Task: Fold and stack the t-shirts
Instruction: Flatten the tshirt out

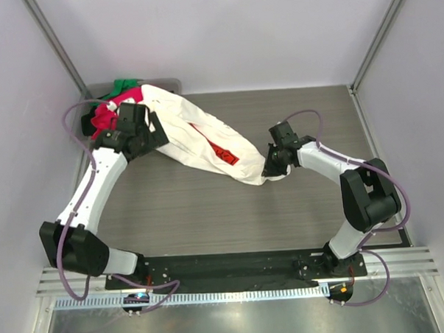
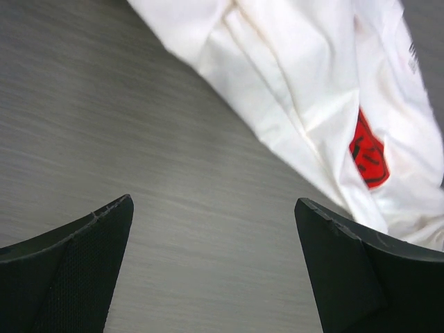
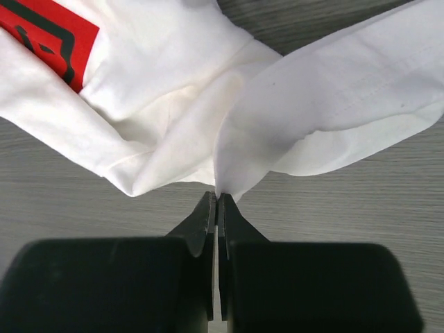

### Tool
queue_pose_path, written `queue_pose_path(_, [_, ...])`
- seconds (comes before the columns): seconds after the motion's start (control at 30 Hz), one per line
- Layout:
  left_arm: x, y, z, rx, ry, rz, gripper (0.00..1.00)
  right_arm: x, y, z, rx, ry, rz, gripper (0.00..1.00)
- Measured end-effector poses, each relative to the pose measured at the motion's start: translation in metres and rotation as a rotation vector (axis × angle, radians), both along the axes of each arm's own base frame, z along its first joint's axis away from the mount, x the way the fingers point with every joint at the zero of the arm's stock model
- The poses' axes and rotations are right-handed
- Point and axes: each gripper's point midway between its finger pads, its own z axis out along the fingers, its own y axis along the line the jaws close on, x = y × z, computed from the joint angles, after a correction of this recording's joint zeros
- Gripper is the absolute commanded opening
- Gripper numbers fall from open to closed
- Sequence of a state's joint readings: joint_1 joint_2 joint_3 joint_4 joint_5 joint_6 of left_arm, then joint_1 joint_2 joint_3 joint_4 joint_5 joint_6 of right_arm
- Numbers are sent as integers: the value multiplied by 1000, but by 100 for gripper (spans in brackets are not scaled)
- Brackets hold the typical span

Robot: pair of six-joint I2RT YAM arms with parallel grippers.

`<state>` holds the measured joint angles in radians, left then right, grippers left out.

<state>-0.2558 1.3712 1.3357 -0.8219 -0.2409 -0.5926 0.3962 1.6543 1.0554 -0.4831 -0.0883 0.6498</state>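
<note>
Next, my left gripper moves outward and then down onto the shirt's creased edge point(image 1: 162, 119) by the pink-red tee point(image 1: 110, 111), as the open fingers still stand over bare table.
A large cream-white t-shirt point(image 1: 199, 138) with a red print point(image 1: 225, 153) lies stretched across the table from the back left toward the middle. My right gripper point(image 1: 270, 166) is shut on its lower edge; the right wrist view shows the cloth point(image 3: 291, 104) pinched between the closed fingertips point(image 3: 217, 199). My left gripper point(image 1: 153, 134) is open and empty, above the table beside the shirt's upper part; the shirt point(image 2: 305, 90) lies beyond its fingers point(image 2: 347, 257). A pink-red tee point(image 1: 110, 111) and a green tee point(image 1: 121, 87) sit bunched at the back left.
A grey bin point(image 1: 99, 91) holds the bunched tees in the back left corner. Light walls surround the wooden table point(image 1: 231, 210). A metal rail point(image 1: 234, 280) runs along the near edge by the arm bases.
</note>
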Motion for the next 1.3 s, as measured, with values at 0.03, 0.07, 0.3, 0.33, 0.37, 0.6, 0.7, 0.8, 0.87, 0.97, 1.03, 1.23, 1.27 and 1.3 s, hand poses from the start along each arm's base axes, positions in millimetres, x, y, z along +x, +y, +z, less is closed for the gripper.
queue_pose_path(0.03, [8,3,5,-4,-14,13,98,2,-1,2,-8,-6,-3,1])
queue_pose_path(0.07, [21,8,10,-11,-34,30,96,3,-3,4,-15,-16,-4,1])
queue_pose_path(0.3, [96,24,-1,-53,-36,80,84,1,-11,44,-11,-119,-11,1])
queue_pose_path(0.33, [109,24,-7,-60,-30,82,83,1,-11,50,-5,-135,-11,1])
queue_pose_path(0.37, [121,24,-11,-66,-26,82,82,0,-11,54,1,-146,-11,1])
queue_pose_path(0.6, [179,11,-57,-108,18,55,77,-7,-12,57,8,-146,1,1])
queue_pose_path(0.7, [184,8,-74,-114,48,51,73,-8,-12,56,3,-143,10,1])
queue_pose_path(0.8, [184,7,-85,-119,69,52,65,-9,-13,56,-2,-141,20,1])
queue_pose_path(0.87, [185,6,-87,-128,67,48,59,-9,-13,57,-4,-142,23,1])
queue_pose_path(0.97, [187,3,-91,-142,57,38,35,-7,-12,59,-6,-147,28,1])
queue_pose_path(1.03, [187,1,-92,-152,58,34,15,-6,-12,58,-9,-146,31,1])
queue_pose_path(1.23, [191,-1,-84,-160,38,19,0,-7,-13,55,-18,-135,34,1])
queue_pose_path(1.27, [191,-1,-79,-162,35,19,0,-7,-14,55,-22,-134,35,1])
queue_pose_path(1.3, [190,-1,-72,-163,32,19,0,-8,-15,55,-27,-131,34,1])
